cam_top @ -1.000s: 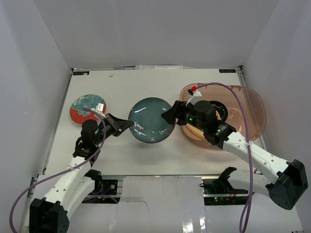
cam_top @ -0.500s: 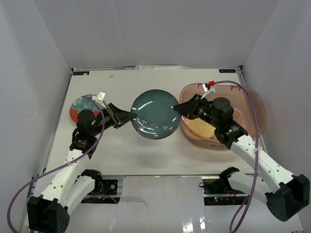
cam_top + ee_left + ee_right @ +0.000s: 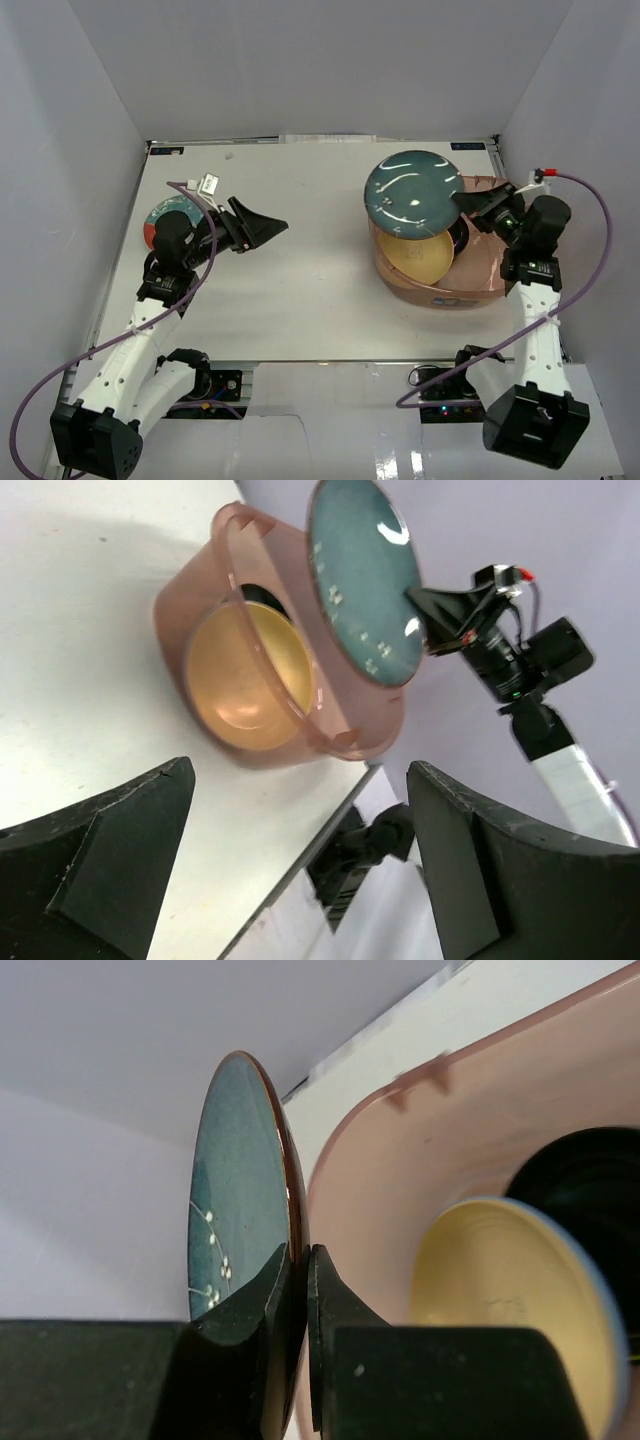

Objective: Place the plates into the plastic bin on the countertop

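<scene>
My right gripper moves back and down next and releases the teal plate (image 3: pixel 412 190) over the yellow plate (image 3: pixel 420 256), which lies in the bin below the gripper and back from it.
My right gripper (image 3: pixel 464 206) is shut on the rim of a dark teal plate (image 3: pixel 412 190) and holds it tilted on edge above the plastic bin (image 3: pixel 440 293). In the right wrist view its fingers (image 3: pixel 298 1255) pinch the teal plate (image 3: pixel 235 1180) above the open bin. A yellow plate (image 3: pixel 420 256) and a black plate (image 3: pixel 459 236) lie inside the bin. Above the countertop (image 3: pixel 300 300) my left gripper (image 3: pixel 268 230) stands open and empty, well left of the bin. On the countertop a red-and-teal plate (image 3: pixel 158 222) is partly hidden by the left arm.
Pale grey walls close in the countertop on three sides. In the left wrist view the bin (image 3: pixel 330 742) sits near the table's edge, with the teal plate (image 3: pixel 362 575) and the right gripper (image 3: pixel 440 620) above it.
The left gripper let go of the teal plate, opened wide and rose. The right gripper shut on the plate's rim and carried it up and right, over the bin.
</scene>
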Controlling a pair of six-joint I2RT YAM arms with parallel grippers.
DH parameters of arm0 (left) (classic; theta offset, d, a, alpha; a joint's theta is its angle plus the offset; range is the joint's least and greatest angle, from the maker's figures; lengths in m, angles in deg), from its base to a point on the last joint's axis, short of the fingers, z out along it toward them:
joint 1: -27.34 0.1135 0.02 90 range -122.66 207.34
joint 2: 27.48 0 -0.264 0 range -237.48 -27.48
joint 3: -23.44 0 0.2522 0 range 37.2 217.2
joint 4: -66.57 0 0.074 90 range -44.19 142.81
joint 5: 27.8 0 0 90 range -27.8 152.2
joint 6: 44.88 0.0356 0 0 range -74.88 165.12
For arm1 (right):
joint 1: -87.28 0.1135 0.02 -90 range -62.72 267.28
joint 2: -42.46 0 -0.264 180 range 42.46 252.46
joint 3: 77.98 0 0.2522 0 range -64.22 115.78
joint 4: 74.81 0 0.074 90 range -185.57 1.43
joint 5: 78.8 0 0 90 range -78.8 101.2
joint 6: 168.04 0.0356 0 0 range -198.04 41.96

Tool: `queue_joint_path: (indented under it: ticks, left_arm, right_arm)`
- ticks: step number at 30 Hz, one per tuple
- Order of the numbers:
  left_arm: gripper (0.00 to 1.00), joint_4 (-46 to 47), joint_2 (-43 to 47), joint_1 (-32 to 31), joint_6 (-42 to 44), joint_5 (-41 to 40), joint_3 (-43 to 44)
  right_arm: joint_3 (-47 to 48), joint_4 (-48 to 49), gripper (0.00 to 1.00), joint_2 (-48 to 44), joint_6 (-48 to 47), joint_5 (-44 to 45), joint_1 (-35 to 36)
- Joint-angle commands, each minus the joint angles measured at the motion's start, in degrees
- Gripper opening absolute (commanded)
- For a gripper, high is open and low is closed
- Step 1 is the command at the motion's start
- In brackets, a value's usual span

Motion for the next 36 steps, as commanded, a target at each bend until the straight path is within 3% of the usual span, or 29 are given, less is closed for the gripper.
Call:
queue_joint_path:
  ticks: [1,6,11,16,19,22,25,26,29,30,33,36]
  left_arm:
    - [0.98,-9.69,2.34,0.11,9.81,-2.15,3.63]
    - [0.98,-15.94,7.17,0.11,16.06,-3.29,2.14]
    - [0.98,-15.86,9.38,0.11,16.16,-7.06,-1.55]
    - [0.98,-13.84,7.62,0.11,6.26,-17.32,-7.08]
    - [0.98,-11.2,5.34,0.11,-0.79,-21.47,-10.08]
    - [0.98,-12.42,1.3,0.11,-3.87,-27.25,-9.64]
    - [0.98,-15.49,-1.52,0.2,-5.2,-35.33,-8.24]
    - [0.98,-16.03,-1.87,0.2,-5.99,-38.68,-8.24]
    - [0.98,-15.95,-2.22,1.51,-9.5,-46.08,-10.07]
    - [0.98,-15.77,-2.83,2.3,-10.47,-47.22,-10.6]
    - [0.98,-15.24,-4.76,6.78,-12.76,-48.64,-11.22]
    - [0.98,-13.23,-8.09,11.26,-14.34,-50.84,-11.31]
  right_arm:
    - [0.64,6.11,0.08,-2.13,1.07,-10.47,-9.62]
    - [0.18,-4.52,0.08,-3.62,-11.06,5.41,-10.96]
    - [-4.28,-2.69,0.08,-3.18,-14.24,7.29,-10.96]
    - [-10.53,5.89,0.08,-3.8,-13.37,6.76,-10.44]
    - [-13.7,10.05,0.08,-2.13,-13.18,4.29,-7.72]
    - [-14.23,10.41,0.08,-0.46,-15.73,7.27,-2.28]
    - [-14.14,9.27,0.22,-0.72,-17.75,9.47,-0.24]
    - [-14.14,8.92,0.43,-1.16,-18.11,10.0,-0.15]
    - [-14.58,7.77,0.7,-3.62,-18.37,11.94,0.02]
    - [-14.58,7.34,0.84,-4.23,-18.37,12.03,0.03]
    - [-13.8,4.09,0.98,-6.08,-19.16,11.15,0.03]
    - [-12.56,0.57,0.98,-8.19,-20.22,10.19,0.02]
